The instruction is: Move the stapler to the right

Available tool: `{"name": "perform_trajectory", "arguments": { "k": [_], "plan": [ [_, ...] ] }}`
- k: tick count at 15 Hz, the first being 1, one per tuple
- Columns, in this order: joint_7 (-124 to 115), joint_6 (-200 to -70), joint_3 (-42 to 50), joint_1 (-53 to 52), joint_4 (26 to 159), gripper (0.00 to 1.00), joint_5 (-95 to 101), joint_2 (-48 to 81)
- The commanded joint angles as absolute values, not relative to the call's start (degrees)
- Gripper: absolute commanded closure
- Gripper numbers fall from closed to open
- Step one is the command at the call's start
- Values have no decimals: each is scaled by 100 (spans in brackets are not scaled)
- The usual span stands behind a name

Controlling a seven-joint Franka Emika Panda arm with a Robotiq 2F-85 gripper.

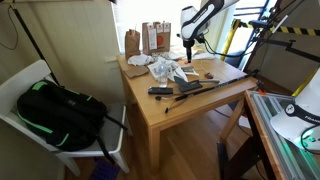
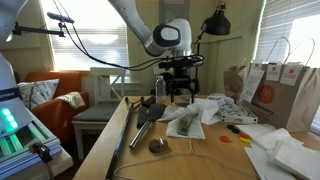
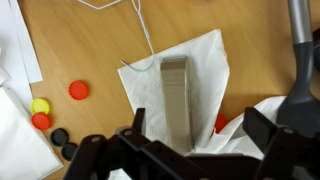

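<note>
The gripper should go down first to reach the near end of the stapler, because its open fingers are on either side of the stapler but still above it.
The stapler [image 3: 175, 100] is a long grey bar lying on a white paper napkin [image 3: 205, 65] in the wrist view. My gripper [image 3: 197, 135] is open, with a dark finger on each side of the stapler's near end, and it is above the stapler without touching it. In both exterior views the gripper [image 1: 186, 45] [image 2: 178, 88] hangs above the pile of white paper [image 1: 168, 70] in the middle of the wooden table [image 1: 200, 105]. The stapler is hard to pick out in the first exterior view.
Red, yellow and black bottle caps [image 3: 50, 110] lie left of the napkin. Black tools [image 1: 185, 89] lie near the table's front. Paper bags [image 1: 150, 38] stand at the back. A chair with a black backpack [image 1: 60, 110] is beside the table. A lamp [image 2: 215, 22] stands behind.
</note>
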State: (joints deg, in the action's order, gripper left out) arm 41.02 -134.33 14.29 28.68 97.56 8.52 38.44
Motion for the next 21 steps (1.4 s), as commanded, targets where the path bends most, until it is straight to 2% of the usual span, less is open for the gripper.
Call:
{"name": "perform_trajectory", "arguments": {
  "k": [1, 20, 21],
  "plan": [
    [4090, -13198, 1291, 2951, 9493, 0, 823, 4017],
    [3913, -12013, 1016, 3436, 7436, 0, 449, 5511],
    [3919, -12006, 995, 3460, 7351, 11, 459, 5577]
  ]
}}
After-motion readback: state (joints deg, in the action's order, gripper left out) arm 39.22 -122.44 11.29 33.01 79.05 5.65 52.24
